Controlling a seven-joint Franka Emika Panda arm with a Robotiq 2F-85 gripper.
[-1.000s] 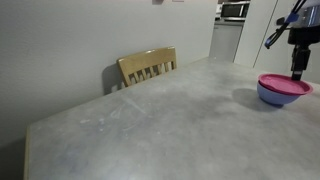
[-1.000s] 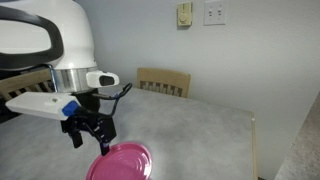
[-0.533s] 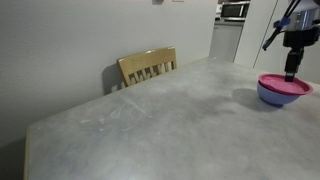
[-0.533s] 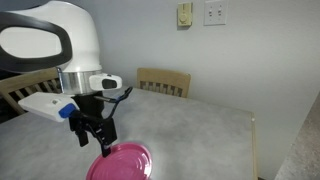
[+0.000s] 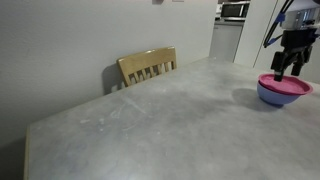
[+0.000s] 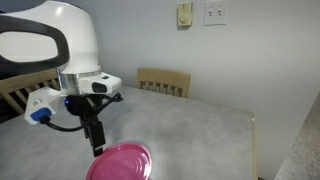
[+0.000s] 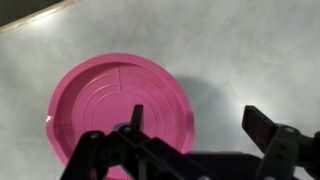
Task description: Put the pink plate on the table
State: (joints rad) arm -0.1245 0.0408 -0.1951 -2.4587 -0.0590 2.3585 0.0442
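My gripper lowers over the pink plate's rim between its fingers and closes next, as one finger hangs over the plate, the other over bare table.
The pink plate (image 5: 287,84) rests on top of the lavender-blue bowl (image 5: 277,96) at the far right of the grey table (image 5: 150,125). The plate also shows in an exterior view (image 6: 122,162) and fills the left of the wrist view (image 7: 110,100). My gripper (image 5: 286,68) hangs just above the plate, open and empty. It also shows in an exterior view (image 6: 97,147). In the wrist view my gripper (image 7: 198,125) has one finger over the plate's right part and the other over bare table (image 7: 250,50).
A wooden slat-back chair (image 5: 148,66) stands at the table's far edge against the wall, also in an exterior view (image 6: 165,80). A second chair back (image 6: 20,92) shows behind the arm. The table edge (image 6: 252,140) runs close to the wall.
The wrist has turned about its axis above the plate, so the fingers face a different way. The plate and bowl have not moved.
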